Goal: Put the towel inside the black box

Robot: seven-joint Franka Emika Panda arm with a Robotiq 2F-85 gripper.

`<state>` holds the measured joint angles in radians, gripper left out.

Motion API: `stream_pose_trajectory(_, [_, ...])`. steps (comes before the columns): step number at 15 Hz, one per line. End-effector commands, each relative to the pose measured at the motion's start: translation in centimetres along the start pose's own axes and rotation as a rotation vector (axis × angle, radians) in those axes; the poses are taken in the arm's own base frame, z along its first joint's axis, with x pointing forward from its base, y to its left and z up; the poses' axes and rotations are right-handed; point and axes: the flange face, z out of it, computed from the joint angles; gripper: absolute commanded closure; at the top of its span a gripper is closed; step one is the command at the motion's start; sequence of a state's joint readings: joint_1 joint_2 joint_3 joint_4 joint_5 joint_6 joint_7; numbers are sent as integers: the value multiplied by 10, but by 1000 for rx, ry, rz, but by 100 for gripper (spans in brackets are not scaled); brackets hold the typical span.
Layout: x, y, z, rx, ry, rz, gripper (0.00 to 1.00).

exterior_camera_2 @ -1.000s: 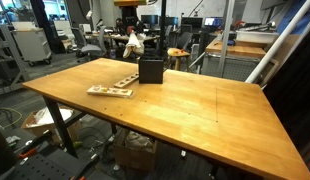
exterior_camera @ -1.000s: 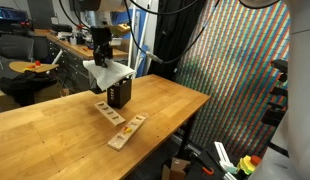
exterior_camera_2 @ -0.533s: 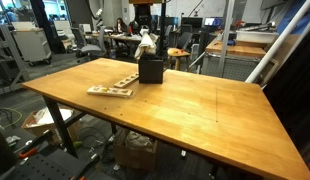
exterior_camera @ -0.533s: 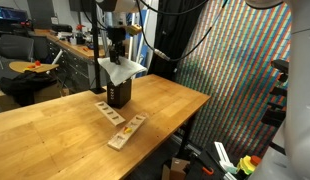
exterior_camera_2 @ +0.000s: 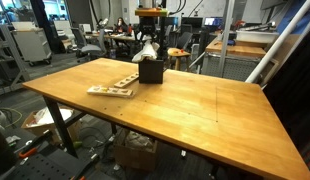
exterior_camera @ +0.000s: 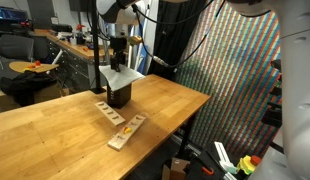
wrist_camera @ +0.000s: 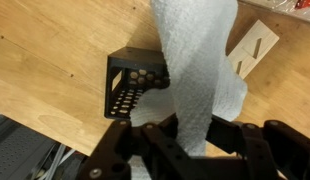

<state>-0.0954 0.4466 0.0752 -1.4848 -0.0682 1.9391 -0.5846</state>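
The robot's gripper should move down next toward the open top of the black box (exterior_camera: pixel 119 97) (wrist_camera: pixel 130 90) to let go of the white towel there, because most of the towel still hangs above the box's rim.
My gripper (exterior_camera: pixel 118 62) is shut on the white towel (exterior_camera: pixel 122 77), which hangs from the jaws right above the black box (exterior_camera: pixel 119 97). In an exterior view the towel (exterior_camera_2: pixel 147 51) hangs over the box (exterior_camera_2: pixel 150 71), its lower end at the box's top. In the wrist view the jaws (wrist_camera: pixel 188 125) pinch the towel (wrist_camera: pixel 195 60), which drapes down over the open top of the perforated black box (wrist_camera: pixel 130 90). The towel hides part of the box's opening.
The box stands on a wooden table (exterior_camera_2: pixel 195 110). Light wooden strips with coloured marks (exterior_camera: pixel 117 125) lie beside the box, also in an exterior view (exterior_camera_2: pixel 113 86) and the wrist view (wrist_camera: pixel 253 48). The table edge is near the box (wrist_camera: pixel 35 110).
My gripper has carried the towel sideways to above the box and then lowered it. The towel now hangs onto the box top.
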Motion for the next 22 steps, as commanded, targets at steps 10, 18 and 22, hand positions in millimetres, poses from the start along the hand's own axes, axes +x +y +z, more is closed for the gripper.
stream_pose_trajectory(10, [7,35,75,128,71,29,96])
stream_pose_trajectory(18, [17,29,117,254,77,5,96])
stream_pose_trajectory(22, [16,27,128,336,104,2,96])
